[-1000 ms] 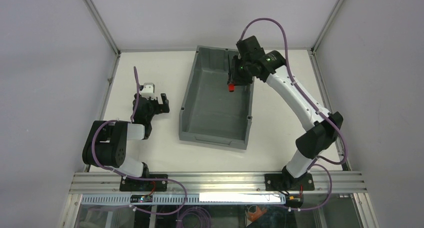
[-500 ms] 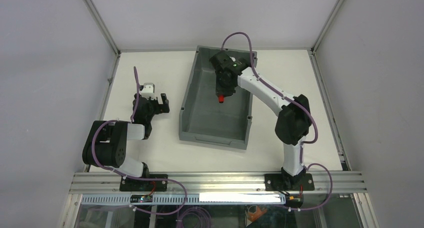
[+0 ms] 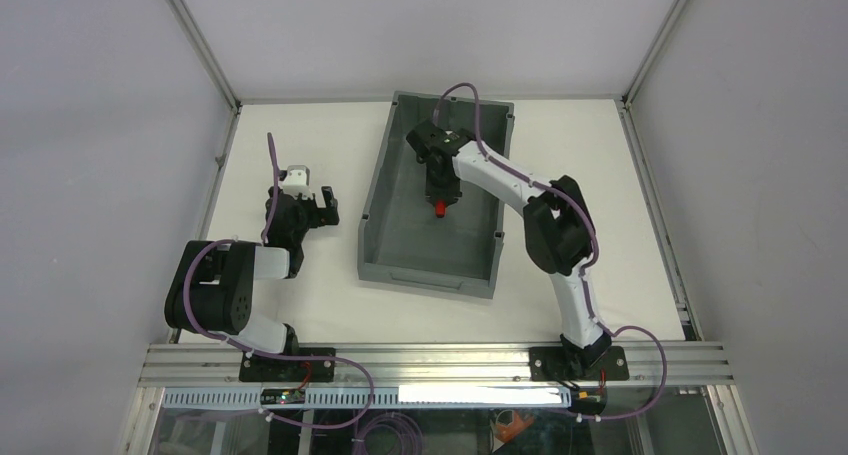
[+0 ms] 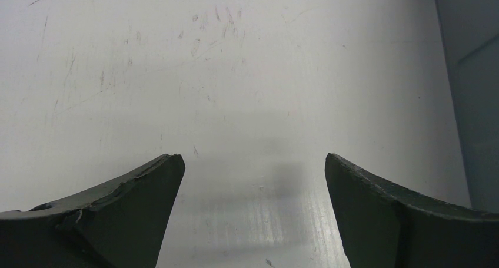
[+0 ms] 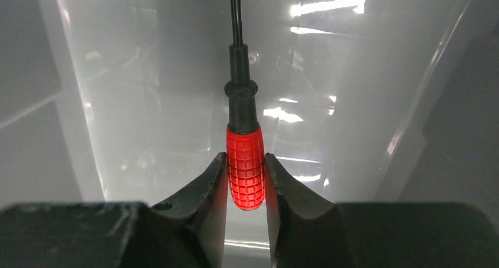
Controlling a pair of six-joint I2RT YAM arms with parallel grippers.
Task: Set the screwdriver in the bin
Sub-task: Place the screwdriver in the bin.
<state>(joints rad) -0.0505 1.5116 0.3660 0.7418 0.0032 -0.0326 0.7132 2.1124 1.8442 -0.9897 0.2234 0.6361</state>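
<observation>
The right gripper will next lower the screwdriver's red handle (image 3: 441, 211) onto the bin's pale bottom and let go of it there, since that bare bottom is directly below the gripper.
The screwdriver (image 5: 245, 162) has a ribbed red handle and a thin black shaft pointing away from the camera. My right gripper (image 5: 245, 159) is shut on that handle, one finger on each side. From above, the right gripper (image 3: 442, 203) hangs over the middle of the grey bin (image 3: 390, 237), with the red handle (image 3: 441, 211) showing below it. The bin's pale floor and walls (image 5: 147, 103) fill the right wrist view. My left gripper (image 3: 318, 203) rests over the white table left of the bin. Its fingers (image 4: 141, 185) stand wide apart with nothing between them.
A dark wall of the bin (image 4: 471, 73) runs along the right edge of the left wrist view. The scratched white tabletop (image 3: 300, 145) is fenced by metal frame rails (image 3: 200, 45) at the back corners. Purple cables loop from both arms.
My right arm has swung left and toward the near side, carrying the screwdriver from the bin's back right corner to over its middle. The left arm has not moved.
</observation>
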